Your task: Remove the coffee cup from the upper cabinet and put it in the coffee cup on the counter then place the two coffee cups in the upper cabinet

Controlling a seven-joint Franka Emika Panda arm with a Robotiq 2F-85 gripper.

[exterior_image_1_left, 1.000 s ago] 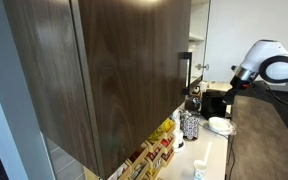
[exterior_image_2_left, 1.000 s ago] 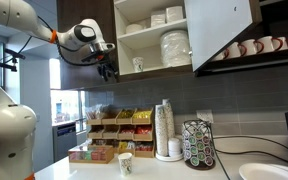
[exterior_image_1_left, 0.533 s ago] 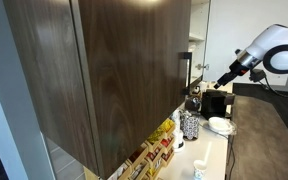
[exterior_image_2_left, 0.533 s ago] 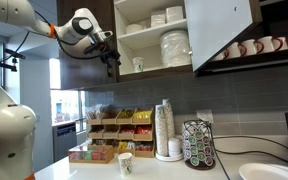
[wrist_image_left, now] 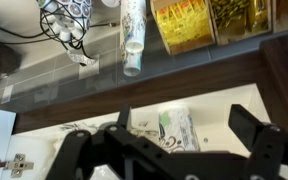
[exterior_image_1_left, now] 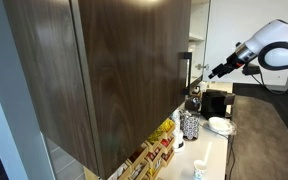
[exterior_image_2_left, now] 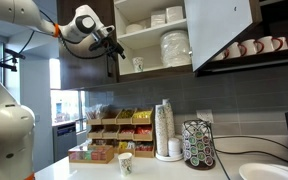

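The gripper moves into the cabinet's opening next, turning to bring its fingers onto the rim (exterior_image_2_left: 138, 59) (wrist_image_left: 182, 146) of the coffee cup beyond them.
One coffee cup (exterior_image_2_left: 137, 64) stands on the lower shelf of the open upper cabinet (exterior_image_2_left: 154, 72), whose white door (exterior_image_2_left: 220, 30) is swung wide. In the wrist view this cup (wrist_image_left: 174, 128) is pale with a faint pattern and sits on the white shelf between my fingers, a little ahead of them. My gripper (exterior_image_2_left: 118, 52) is open and empty at the cabinet's opening; it also shows in the wrist view (wrist_image_left: 189, 128) and in an exterior view (exterior_image_1_left: 215, 72). The other coffee cup (exterior_image_2_left: 125, 163) stands on the counter below.
Stacked white bowls and plates (exterior_image_2_left: 174, 46) fill the cabinet shelves. Mugs (exterior_image_2_left: 249, 47) stand to the side. On the counter stand a tall cup stack (exterior_image_2_left: 164, 130), a pod carousel (exterior_image_2_left: 197, 144) and snack bins (exterior_image_2_left: 109, 128). The dark cabinet side (exterior_image_1_left: 104, 70) is close by.
My arm has moved up and towards the cabinet, bringing the open gripper from beside the cabinet to the front of the lower shelf near the cup.
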